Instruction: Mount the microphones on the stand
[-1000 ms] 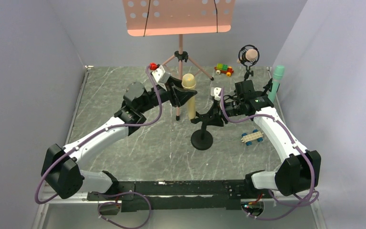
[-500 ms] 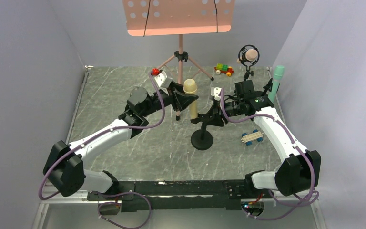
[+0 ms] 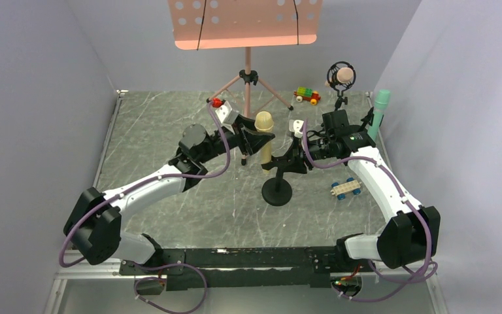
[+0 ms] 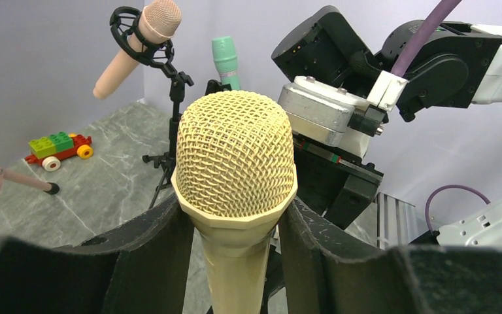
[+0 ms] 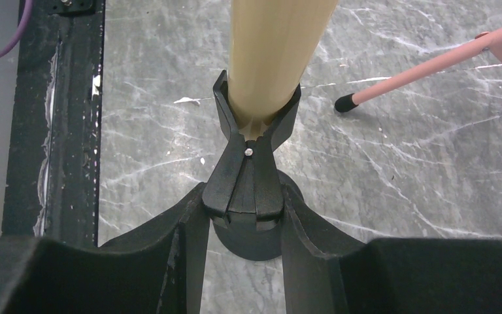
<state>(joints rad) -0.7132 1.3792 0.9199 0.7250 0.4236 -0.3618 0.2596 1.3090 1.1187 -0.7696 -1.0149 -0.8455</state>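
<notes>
Only the microphone's lower end sits inside the forked clip below, so my left gripper will next go down to slide the microphone deeper into it, then let go.
A pale yellow microphone stands nearly upright at mid-table, my left gripper shut just under its mesh head. The left wrist view shows both fingers pressed against it. Its lower end sits in the forked clip of a black round-based stand. My right gripper is shut on that clip's lower part, one finger on each side. At the back right, a salmon pink microphone rests in a ring mount on a small stand. Next to the right wall a teal green microphone stands upright.
A pink music stand rises at the back, its tripod legs spread just behind the grippers. One brick toy car lies at the back right, another to the right of the stand's base. Walls close in on both sides.
My left arm has carried the yellow microphone right and toward the clip, and lowered it a little. The right arm and the stand have held still.
</notes>
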